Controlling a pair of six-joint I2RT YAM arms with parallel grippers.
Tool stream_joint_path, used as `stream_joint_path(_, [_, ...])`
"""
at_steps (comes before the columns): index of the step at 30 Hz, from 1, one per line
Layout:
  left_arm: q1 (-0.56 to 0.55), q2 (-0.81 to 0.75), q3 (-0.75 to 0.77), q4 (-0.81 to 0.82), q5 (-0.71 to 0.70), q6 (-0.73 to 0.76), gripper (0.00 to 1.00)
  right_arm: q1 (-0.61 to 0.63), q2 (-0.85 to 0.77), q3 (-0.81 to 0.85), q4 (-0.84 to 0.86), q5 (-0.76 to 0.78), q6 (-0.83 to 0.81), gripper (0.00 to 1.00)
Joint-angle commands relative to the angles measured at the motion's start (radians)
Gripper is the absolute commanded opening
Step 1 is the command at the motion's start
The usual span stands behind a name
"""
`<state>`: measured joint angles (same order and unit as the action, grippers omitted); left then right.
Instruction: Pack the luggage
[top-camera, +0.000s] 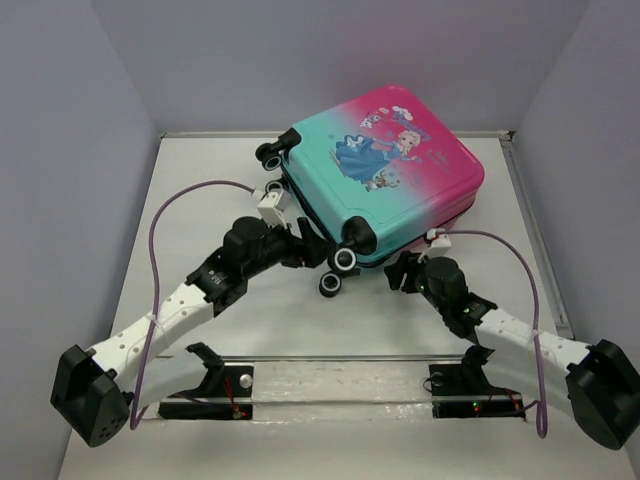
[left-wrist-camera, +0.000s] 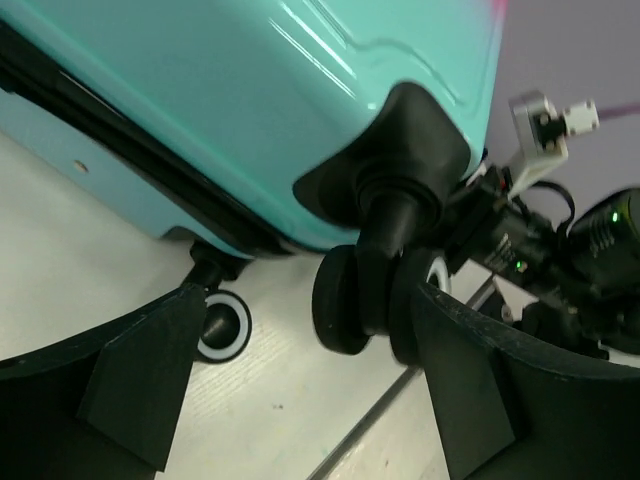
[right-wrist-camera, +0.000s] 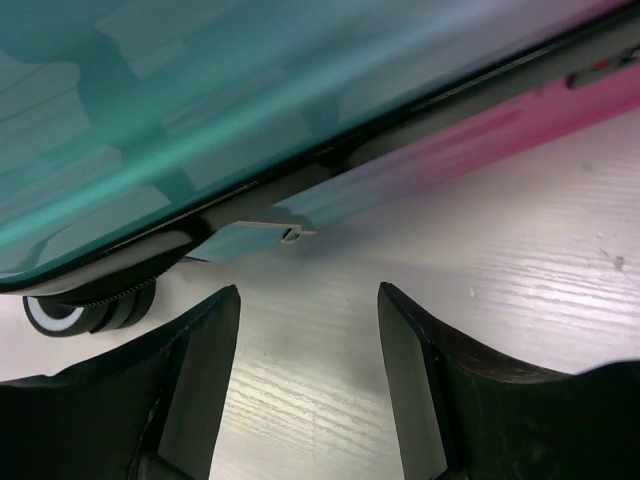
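The small zipper pull hangs outward of my right gripper's open fingers. My right gripper will next ease outward to the luggage's near side and close on that pull.
The luggage (top-camera: 390, 170) lies flat and closed at the back of the table, teal fading to pink with a princess print on top. Its black wheels (top-camera: 345, 260) point toward the arms. My left gripper (top-camera: 308, 250) is at the near wheel corner. In the left wrist view it (left-wrist-camera: 305, 335) is open wide, and a black double wheel (left-wrist-camera: 365, 300) sits just inside its right finger (left-wrist-camera: 470, 380). My right gripper (top-camera: 398, 270) is low at the near side edge. There it (right-wrist-camera: 308, 300) is open over bare table, below the zipper seam and a small zipper pull (right-wrist-camera: 290, 235).
Grey walls close in the table on the left, back and right. A clear bar on two black mounts (top-camera: 330, 385) crosses the near edge between the arm bases. Purple cables (top-camera: 160, 230) loop beside both arms. A white-rimmed wheel (left-wrist-camera: 225, 325) rests on the tabletop.
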<state>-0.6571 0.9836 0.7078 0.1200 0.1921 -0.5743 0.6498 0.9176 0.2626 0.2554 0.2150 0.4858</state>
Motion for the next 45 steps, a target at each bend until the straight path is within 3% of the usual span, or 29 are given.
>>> stream_joint_path(1, [-0.027,-0.066,-0.031,0.084,0.070,0.076,0.97,-0.021,0.059,0.036,0.173,-0.127,-0.133,0.63])
stream_joint_path(8, [-0.053,-0.010,-0.036,0.168,0.148,0.114,0.99,-0.042,0.171,0.064,0.286,-0.140,-0.220,0.58])
stream_joint_path(13, [-0.096,0.064,0.002,0.156,0.116,0.149,0.99,-0.081,0.219,0.073,0.338,-0.141,-0.280,0.53])
stream_joint_path(16, [-0.131,0.073,0.013,0.135,0.007,0.172,0.99,-0.099,0.208,0.049,0.392,-0.166,-0.282,0.53])
stream_joint_path(25, [-0.165,0.153,0.062,0.135,0.036,0.192,0.96,-0.130,0.320,0.049,0.564,-0.299,-0.247,0.39])
stream_joint_path(28, [-0.177,0.171,0.071,0.133,0.046,0.202,0.87,-0.130,0.334,0.049,0.585,-0.315,-0.234,0.26])
stream_joint_path(29, [-0.179,0.178,0.074,0.133,0.047,0.202,0.83,-0.130,0.336,0.047,0.588,-0.318,-0.234,0.16])
stream_joint_path(31, [-0.180,0.185,0.078,0.136,0.049,0.205,0.68,-0.130,0.320,0.043,0.585,-0.321,-0.216,0.08])
stream_joint_path(32, [-0.180,0.187,0.085,0.138,0.043,0.205,0.47,-0.130,0.313,0.037,0.579,-0.325,-0.208,0.07])
stream_joint_path(33, [-0.182,0.188,0.091,0.138,0.035,0.205,0.37,-0.130,0.302,0.032,0.564,-0.333,-0.187,0.07])
stream_joint_path(34, [-0.182,0.187,0.104,0.135,0.021,0.208,0.17,-0.130,0.275,0.026,0.552,-0.336,-0.173,0.07])
stream_joint_path(35, [-0.182,0.184,0.137,0.132,0.014,0.209,0.08,-0.130,0.259,0.014,0.538,-0.336,-0.162,0.07])
stream_joint_path(45, [-0.180,0.226,0.461,0.030,-0.117,0.235,0.06,0.049,0.086,0.018,0.201,-0.176,-0.105,0.07])
